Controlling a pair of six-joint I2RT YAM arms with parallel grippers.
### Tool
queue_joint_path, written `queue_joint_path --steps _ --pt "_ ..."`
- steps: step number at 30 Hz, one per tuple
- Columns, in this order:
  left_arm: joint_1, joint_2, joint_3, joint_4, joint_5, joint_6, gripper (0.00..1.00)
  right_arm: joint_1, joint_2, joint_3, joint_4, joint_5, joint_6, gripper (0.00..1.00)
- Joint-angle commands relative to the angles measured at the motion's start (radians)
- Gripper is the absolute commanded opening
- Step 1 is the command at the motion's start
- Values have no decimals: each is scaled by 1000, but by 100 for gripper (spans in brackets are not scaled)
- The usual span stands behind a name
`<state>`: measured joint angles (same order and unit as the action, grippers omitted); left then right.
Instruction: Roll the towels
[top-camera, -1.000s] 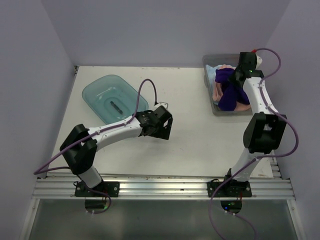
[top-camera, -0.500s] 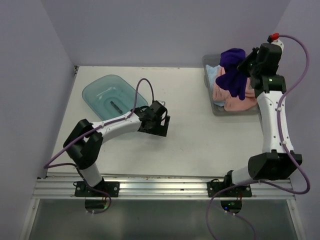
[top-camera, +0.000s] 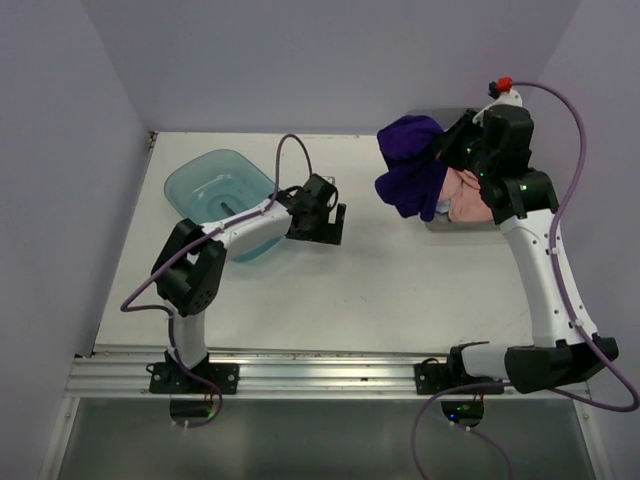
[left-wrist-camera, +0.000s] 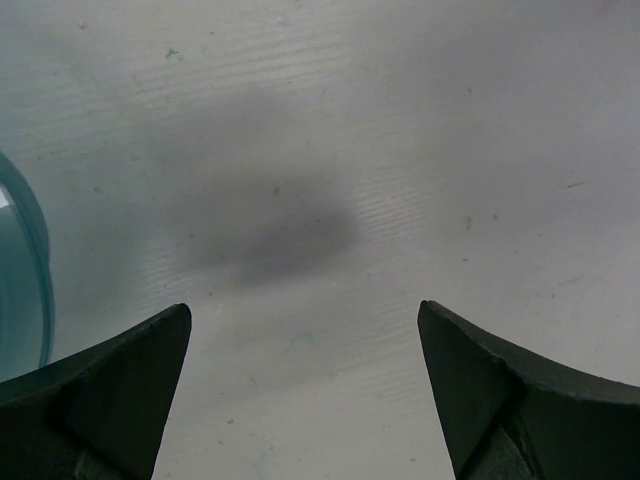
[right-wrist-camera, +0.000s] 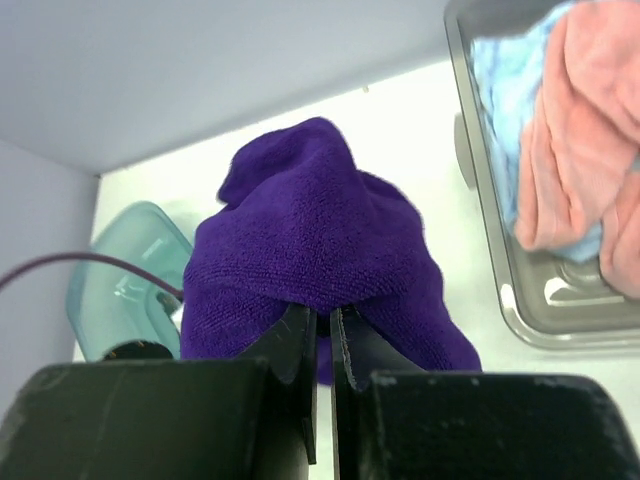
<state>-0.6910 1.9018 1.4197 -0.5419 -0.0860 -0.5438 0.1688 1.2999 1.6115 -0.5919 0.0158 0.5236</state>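
Observation:
My right gripper swings back over the bare tabletop next, lowers and releases the dark purple towel, since the tabletop lies below and to its left in the top view.
My right gripper (top-camera: 440, 160) is shut on the dark purple towel (top-camera: 410, 165) and holds it in the air, left of the grey bin (top-camera: 432, 222); the towel hangs bunched over the fingers in the right wrist view (right-wrist-camera: 310, 250). The salmon pink towel (top-camera: 465, 195) lies in the bin, with the light blue towel (right-wrist-camera: 510, 90) beside it in the right wrist view, where the pink one (right-wrist-camera: 585, 150) also shows. My left gripper (top-camera: 335, 222) is open and empty, low over bare table (left-wrist-camera: 300, 230) right of the teal tub.
The teal translucent tub (top-camera: 215, 195) stands at the back left, with my left arm lying across its right side; its rim shows in the left wrist view (left-wrist-camera: 25, 290). Purple walls close the table on three sides. The grey bin is at the back right.
My right gripper has lifted the purple towel out of the bin and carried it left, over the table. My left gripper has moved a little farther back and right.

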Motion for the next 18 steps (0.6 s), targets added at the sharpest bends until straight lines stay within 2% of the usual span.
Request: queue_joint_path --steps 1,5,18 --pt "48 13 19 -62 -75 31 100 1 -39 -42 -25 -11 -11 0" --pt "132 -58 -45 -72 -101 39 99 1 -62 -82 -37 -13 -22 0" --pt "278 -178 -140 -187 -225 31 100 1 -62 -153 -46 -33 -36 0"
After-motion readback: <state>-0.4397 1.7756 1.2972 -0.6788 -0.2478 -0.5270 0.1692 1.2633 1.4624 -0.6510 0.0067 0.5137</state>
